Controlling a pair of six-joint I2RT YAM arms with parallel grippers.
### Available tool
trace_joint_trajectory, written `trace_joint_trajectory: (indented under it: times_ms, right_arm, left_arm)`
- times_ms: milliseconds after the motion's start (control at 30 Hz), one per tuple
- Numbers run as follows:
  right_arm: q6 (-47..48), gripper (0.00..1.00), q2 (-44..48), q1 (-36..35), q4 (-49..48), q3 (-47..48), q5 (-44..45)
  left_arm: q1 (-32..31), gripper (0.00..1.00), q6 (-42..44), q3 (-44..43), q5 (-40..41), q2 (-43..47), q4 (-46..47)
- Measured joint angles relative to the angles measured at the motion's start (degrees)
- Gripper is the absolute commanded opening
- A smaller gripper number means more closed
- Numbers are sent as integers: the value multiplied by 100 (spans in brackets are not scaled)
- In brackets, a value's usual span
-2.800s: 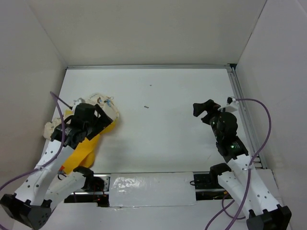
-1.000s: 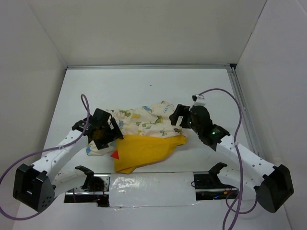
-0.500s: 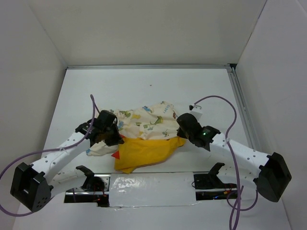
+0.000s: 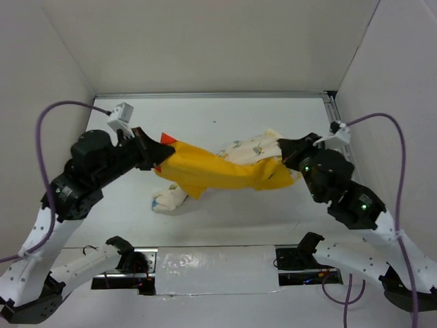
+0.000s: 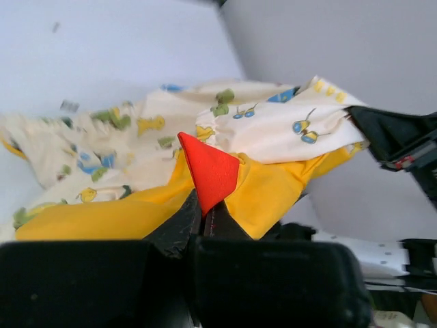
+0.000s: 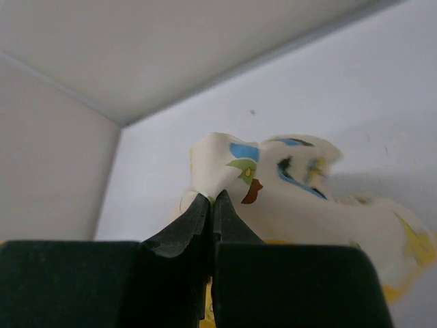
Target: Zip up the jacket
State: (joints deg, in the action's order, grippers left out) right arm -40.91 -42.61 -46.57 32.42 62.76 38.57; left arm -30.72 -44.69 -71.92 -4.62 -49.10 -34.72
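Note:
The jacket (image 4: 218, 171) hangs bunched, so my right gripper must lift the fold, then move it outward and down to release it on the far tabletop.
The jacket (image 4: 218, 171), cream with cartoon prints and a yellow-orange lining, hangs stretched above the table between both arms. One cream sleeve (image 4: 166, 198) droops to the table. My left gripper (image 4: 158, 152) is shut on the jacket's left end, pinching a red triangular tab (image 5: 210, 172) beside the yellow lining (image 5: 102, 215). At the other end my right gripper (image 4: 287, 149) is shut on a fold of printed cream fabric (image 6: 225, 167). The zipper does not show in any view.
White walls enclose the white table (image 4: 225, 123) on three sides. A metal rail (image 4: 345, 154) runs along the right edge. A taped strip (image 4: 215, 270) lies at the near edge between the arm bases.
Both grippers have closed on the jacket and lifted it off the table, pulling apart so the fabric stretches between them. Earlier it lay crumpled at the left side.

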Motion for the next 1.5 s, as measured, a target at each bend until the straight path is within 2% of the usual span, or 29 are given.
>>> trace_joint_trajectory:
  times_ms: [233,433,533,667,767,900,967,1000,1033,1067,1100,1133,1167,1233,1267,1367,1500]
  right_arm:
    - [1287,0,-87,-341,42,2319,-400]
    - [2020,0,-627,-461,85,4133,-774]
    - [2186,0,-988,-492,74,4564,-750]
    - [2341,0,-1600,-433,96,4717,-170]
    - [2275,0,-2118,46,192,4708,-26]
    - [2076,0,-2750,1215,122,4197,-752]
    - [2046,0,-3115,1635,-33,3716,-1285]
    - [2031,0,-3342,1790,-120,3475,-1543]
    - [2004,7,-3665,1895,-216,3239,-1843]
    - [1963,24,-4039,1965,-238,3106,-2120]
    - [1930,37,-4413,2028,-208,3093,-2328]
    - [1908,87,-4868,2076,-219,3115,-2590]
    - [1888,99,-5329,2105,-144,3233,-2785]
    - [1945,100,-6140,2118,11,3517,-3042]
    - [1961,100,-6404,2094,83,3556,-3069]
    - [1969,100,-6373,2044,153,3438,-3038]
    - [1923,100,-5396,1849,-63,2688,-3023]
  left_arm:
    - [-17,0,568,-2476,-428,-391,-63]
    - [-37,0,728,-4013,-693,-638,-225]
    - [-44,0,774,-4426,-710,-726,-225]
    - [-37,0,868,-4376,-319,-765,-260]
    - [-22,0,859,-3971,245,-807,-212]
    - [129,0,793,-3128,1097,-1117,-90]
    - [527,0,619,-2677,1128,-1473,-55]
    - [938,0,529,-2409,973,-1718,9]
    - [1340,0,398,-2205,723,-2002,13]
    - [1779,0,299,-2068,533,-2323,-9]
    - [2192,14,181,-2009,310,-2841,-61]
    - [2483,32,85,-2011,175,-3294,-120]
    - [2745,59,35,-2041,42,-3746,-181]
    - [3198,99,-105,-2133,-225,-4618,-426]
    - [3351,99,-129,-2140,-310,-4852,-509]
    - [3652,99,-208,-2074,-597,-4999,-702]
    - [3718,99,-201,-1569,-887,-4162,-411]
